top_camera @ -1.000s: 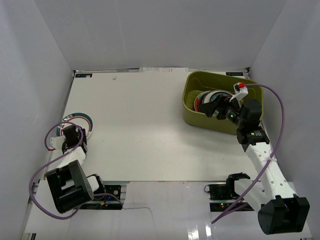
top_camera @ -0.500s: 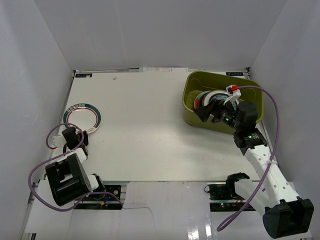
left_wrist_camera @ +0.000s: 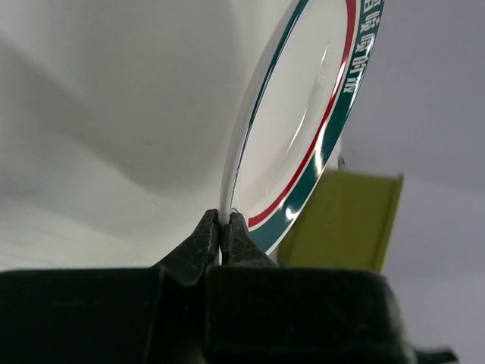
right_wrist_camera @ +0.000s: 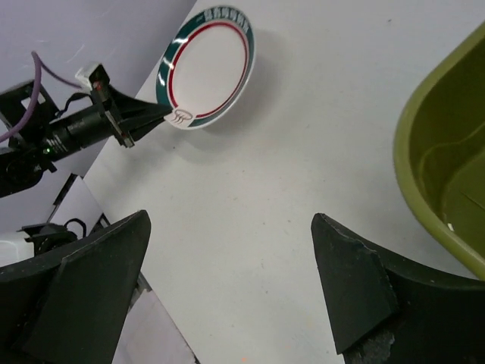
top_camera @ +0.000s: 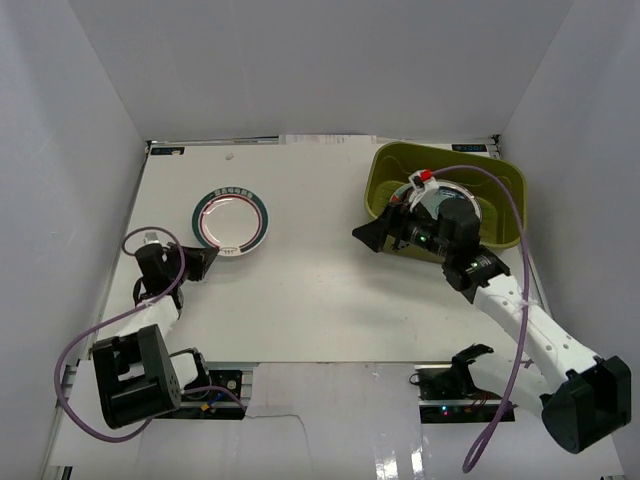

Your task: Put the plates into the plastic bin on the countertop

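I will move my right gripper to the left in the top view and close it on the plate's rim facing the bin, because that rim is free.
A white plate with a teal rim and a red ring (top_camera: 230,220) hangs above the countertop (top_camera: 300,290) at the left. My left gripper (top_camera: 205,262) is shut on its near rim; the left wrist view shows both fingers (left_wrist_camera: 204,239) pinching the thin edge of the plate (left_wrist_camera: 303,121). The olive-green plastic bin (top_camera: 450,150) stands at the back right, holding more plates (top_camera: 470,200) that my right arm mostly hides. My right gripper (top_camera: 365,235) is open and holds nothing, just left of the bin over bare countertop. In the right wrist view the gripper (right_wrist_camera: 229,220) faces the held plate (right_wrist_camera: 206,67) and the bin's wall (right_wrist_camera: 432,152).
White walls close in the countertop on the left, back and right. Purple cables loop around both arms (top_camera: 520,300). The bin's olive wall (left_wrist_camera: 348,220) shows behind the held plate in the left wrist view.
My left gripper has shut on the plate's rim and carried it right and toward the back. My right gripper has come out of the bin and moved left, staying open.
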Controlling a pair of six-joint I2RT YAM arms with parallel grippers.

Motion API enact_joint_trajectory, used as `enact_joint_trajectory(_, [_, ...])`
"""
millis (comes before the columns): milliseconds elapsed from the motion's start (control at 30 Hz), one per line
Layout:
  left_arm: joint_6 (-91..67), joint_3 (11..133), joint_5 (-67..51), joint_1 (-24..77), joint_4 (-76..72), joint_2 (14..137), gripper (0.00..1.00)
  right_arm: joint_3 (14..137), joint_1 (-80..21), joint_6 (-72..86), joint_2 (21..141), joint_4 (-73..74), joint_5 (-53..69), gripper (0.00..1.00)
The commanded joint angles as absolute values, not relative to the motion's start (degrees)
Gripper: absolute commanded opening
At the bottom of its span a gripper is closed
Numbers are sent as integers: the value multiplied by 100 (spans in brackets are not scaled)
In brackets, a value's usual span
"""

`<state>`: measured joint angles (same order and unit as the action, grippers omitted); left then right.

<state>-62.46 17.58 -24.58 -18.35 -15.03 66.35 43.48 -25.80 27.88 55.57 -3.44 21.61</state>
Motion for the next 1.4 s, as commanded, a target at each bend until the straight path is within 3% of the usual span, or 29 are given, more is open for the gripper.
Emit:
enact_joint_trajectory(0, [-5828,2214,-3927,-1407,-1986,6241,0,4693,-2996,2812,5993,-791,1881,92])
enact_joint_trajectory(233, [-5616,2513,-4859,-792,-2074,5792,0,5544,-3638,2681,7205,-703,1548,92])
enact_joint_trajectory(533, [-5388,3093,-5914,-160,-1907,5809,0,6468,-3647,2337,8093,-70,1185,100])
enact_joint_trajectory(567, [-5301,3120,-5941,-89,-1907,5853,0,6547,-3647,2381,8173,-70,1247,95])
enact_joint_trajectory(633, [-5221,3199,-6046,341,-1907,5906,0,6600,-3647,2539,8340,-70,1205,74])
enact_joint_trajectory(667, [-5160,3225,-6064,404,-1907,5941,0,6592,-3647,2575,8358,-105,1161,60])
enact_joint_trajectory(700, [-5133,3243,-6073,465,-1872,5950,0,6566,-3639,2610,8350,-132,1099,35])
enact_joint_trajectory(800, [-4801,3427,-6056,676,-1434,6029,34,6513,-3639,2689,8148,-193,757,8])
enact_joint_trajectory(833, [-4703,3558,-6038,807,-1285,6038,53,6504,-3621,2672,7973,-193,512,8])
enact_joint_trajectory(933, [-4141,3761,-5854,1053,-529,6003,80,6486,-3289,2750,7595,-193,378,8])
enact_joint_trajectory(1067, [-3447,4068,-5433,1397,447,5793,91,6320,-2367,3005,7094,-202,264,8])
enact_joint_trajectory(1367, [-2593,4333,-4940,2144,1194,5537,92,5432,226,3586,6478,-369,588,8])
